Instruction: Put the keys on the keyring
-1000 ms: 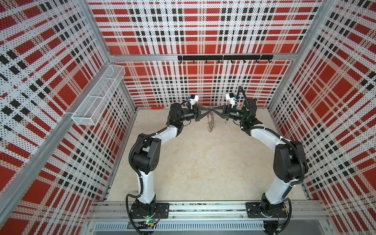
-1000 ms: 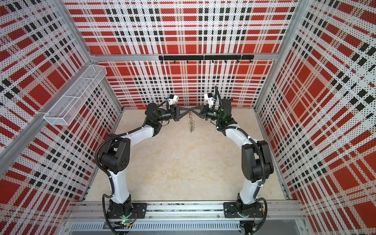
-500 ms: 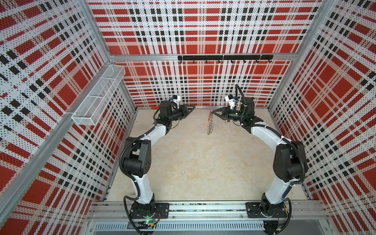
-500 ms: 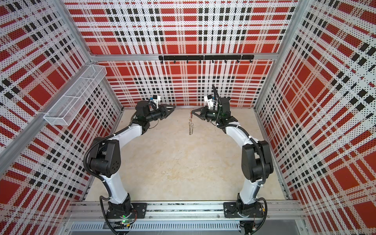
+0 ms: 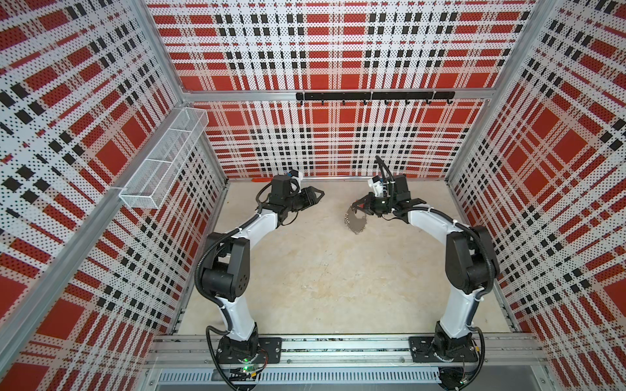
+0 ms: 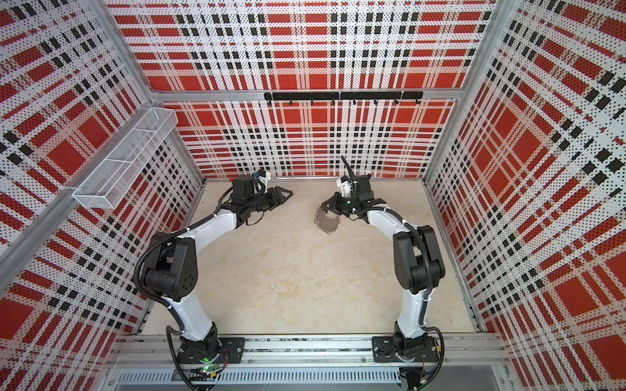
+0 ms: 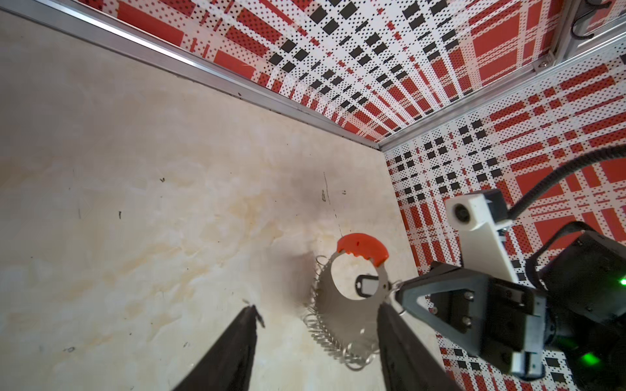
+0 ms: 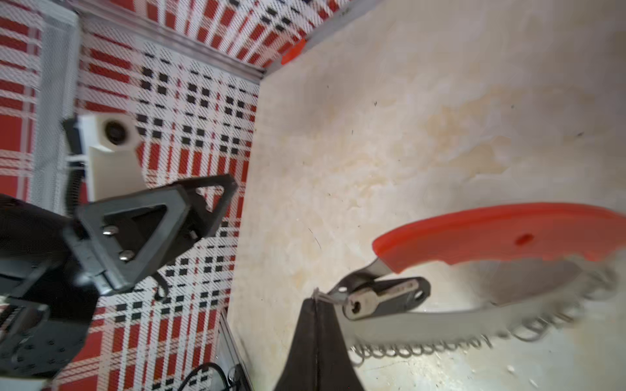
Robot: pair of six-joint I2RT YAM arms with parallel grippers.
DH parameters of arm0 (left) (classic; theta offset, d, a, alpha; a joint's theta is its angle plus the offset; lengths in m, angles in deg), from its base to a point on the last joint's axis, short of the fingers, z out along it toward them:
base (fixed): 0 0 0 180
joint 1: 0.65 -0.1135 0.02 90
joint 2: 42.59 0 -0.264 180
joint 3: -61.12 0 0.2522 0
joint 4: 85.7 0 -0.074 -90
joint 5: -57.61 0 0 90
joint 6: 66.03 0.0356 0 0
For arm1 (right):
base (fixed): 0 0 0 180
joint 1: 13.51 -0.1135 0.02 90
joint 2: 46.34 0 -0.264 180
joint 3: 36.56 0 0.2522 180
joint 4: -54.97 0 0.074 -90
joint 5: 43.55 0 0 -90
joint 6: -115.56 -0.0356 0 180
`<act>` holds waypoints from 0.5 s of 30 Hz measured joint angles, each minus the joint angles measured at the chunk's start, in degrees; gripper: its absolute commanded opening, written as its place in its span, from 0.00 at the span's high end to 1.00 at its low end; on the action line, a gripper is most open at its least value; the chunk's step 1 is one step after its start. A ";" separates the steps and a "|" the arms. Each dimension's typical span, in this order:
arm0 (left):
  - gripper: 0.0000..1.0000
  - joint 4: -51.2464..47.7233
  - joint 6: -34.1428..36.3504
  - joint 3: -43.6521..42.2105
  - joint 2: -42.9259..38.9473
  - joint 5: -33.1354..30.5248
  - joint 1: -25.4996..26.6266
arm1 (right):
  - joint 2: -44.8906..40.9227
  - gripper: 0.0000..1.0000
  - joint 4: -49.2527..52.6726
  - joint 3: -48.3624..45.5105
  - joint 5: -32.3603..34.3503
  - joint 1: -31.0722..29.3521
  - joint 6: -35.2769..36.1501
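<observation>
The curved grey piece with the orange handle goes down to the bare table below my right gripper next, and the gripper releases it there. My right gripper still holds it above the table.
The keyring is a flat grey crescent with an orange handle and several silver split rings along its rim. It hangs over the far floor from my right gripper, which is shut on a small split ring at one end of the band. The keys, a small silver key on a black tag, hang at that same end, beside the fingertips. My left gripper is open and empty, well to the left of the keyring.
A white wire basket is fixed to the left wall. A black hook rail runs along the back wall. A small orange piece lies at the foot of the back wall. Plaid walls close in three sides.
My left gripper has opened, let go and drawn back to the left. The keyring now hangs from the right gripper alone and has turned flat-on and sunk a little.
</observation>
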 measured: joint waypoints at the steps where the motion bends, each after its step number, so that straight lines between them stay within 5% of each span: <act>1: 0.40 0.07 -0.02 -0.85 -0.46 -0.07 -0.04 | 1.57 1.00 0.04 0.72 0.22 -1.11 0.00; 10: 0.40 2.80 -0.70 -9.75 -6.38 -0.02 -2.51 | 12.07 1.00 -7.91 1.22 -0.28 -6.80 -5.11; 15: 0.32 3.43 -0.44 -11.02 -6.99 -0.74 -3.26 | 12.59 0.67 -10.78 -1.55 0.09 -6.86 -6.25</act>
